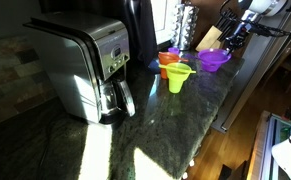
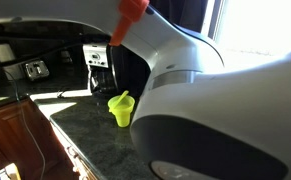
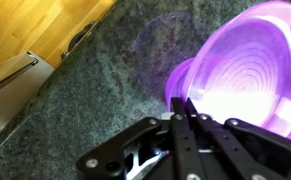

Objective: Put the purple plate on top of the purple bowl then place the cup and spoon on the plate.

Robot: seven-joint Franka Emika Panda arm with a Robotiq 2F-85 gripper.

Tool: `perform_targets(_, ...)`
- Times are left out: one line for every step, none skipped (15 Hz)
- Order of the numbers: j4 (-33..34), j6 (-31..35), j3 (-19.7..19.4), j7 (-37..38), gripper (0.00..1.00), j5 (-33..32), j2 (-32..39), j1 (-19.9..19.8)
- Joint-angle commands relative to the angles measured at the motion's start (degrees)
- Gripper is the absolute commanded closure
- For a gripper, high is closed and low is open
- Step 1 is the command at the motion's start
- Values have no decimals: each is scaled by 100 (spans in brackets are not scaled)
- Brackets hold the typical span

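Note:
The purple bowl (image 1: 211,66) (image 3: 176,82) shows below my gripper, under the tilted plate. So next I will lower my gripper toward the bowl, set the plate on top and let go of the plate's rim.
In the wrist view the purple plate (image 3: 247,60) fills the upper right, tilted and brightly lit. My gripper (image 3: 183,104) is shut, its fingertips pinched on the plate's near rim. A darker purple round shape (image 3: 177,84) shows just under that rim; I cannot tell whether it is the purple bowl. In an exterior view the gripper (image 1: 228,42) hangs over the plate (image 1: 215,60) at the far end of the counter. A small purple vessel (image 1: 173,51), probably the cup, stands behind the orange one. The yellow spoon lies across the yellow-green cup.
A yellow-green flared cup (image 1: 177,79) (image 2: 120,108) and an orange vessel (image 1: 168,64) stand mid-counter. A steel coffee maker (image 1: 90,65) sits at the back. The counter edge (image 3: 45,70) drops to a wooden floor. The arm's body (image 2: 225,110) blocks much of an exterior view.

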Motion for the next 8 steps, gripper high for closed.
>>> perform_targets(230, -59, 33, -69, 99, 130, 332, -35)
perform_targets(261, -37, 59, -117, 99, 173, 398, -49)
perform_targets(305, -9, 83, -126, 99, 214, 474, -63)
perform_targets(347, -24, 111, -160, 99, 272, 529, -83)
perform_targets(388, 1, 139, -181, 99, 330, 581, -99)
perform_targets(433, -4, 170, -225, 99, 412, 627, -121)
perform_targets(485, -51, 202, -266, 99, 500, 676, -146)
perform_targets(528, -99, 228, -302, 99, 577, 719, -168)
